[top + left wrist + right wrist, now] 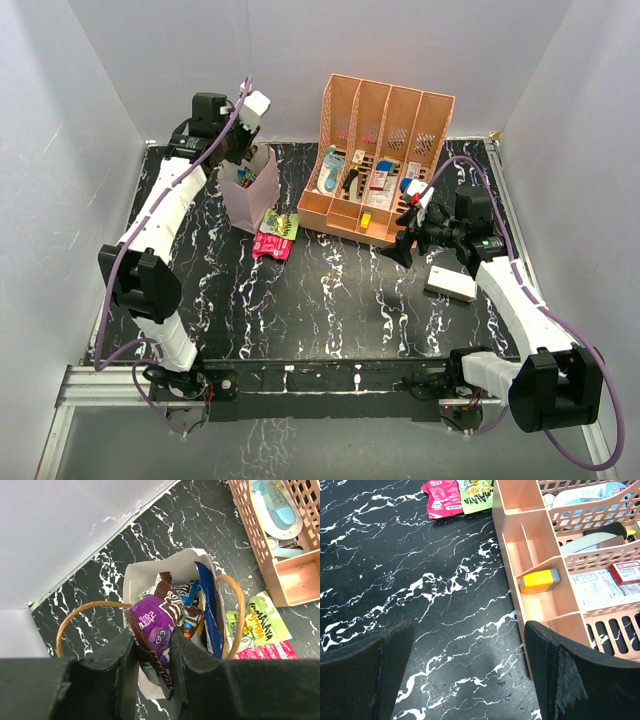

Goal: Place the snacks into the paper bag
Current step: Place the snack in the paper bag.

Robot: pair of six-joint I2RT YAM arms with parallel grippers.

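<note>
I will next carry the purple wrapper [156, 625] with my left gripper a little down and toward the rack side, into the opening of the paper bag.
The pale pink-lilac paper bag [252, 196] stands upright at the back left; in the left wrist view its rim [131, 575] and cord handles show from above. My left gripper [152, 652] is shut on a purple wrapper [156, 625] right over the bag's mouth. A blue packet [207, 607] and brown wrappers lie inside the bag. A green packet [283, 224] and a pink packet [270, 245] lie on the table to the right of the bag, also in the right wrist view [475, 494]. My right gripper [470, 665] is open and empty, high above the table in front of the rack.
The peach slotted rack [385, 160] with bottles and cartons stands at the back centre; a yellow item [539, 581] lies in its front tray. A white box [450, 285] lies on the table by the right arm. White walls enclose the table.
</note>
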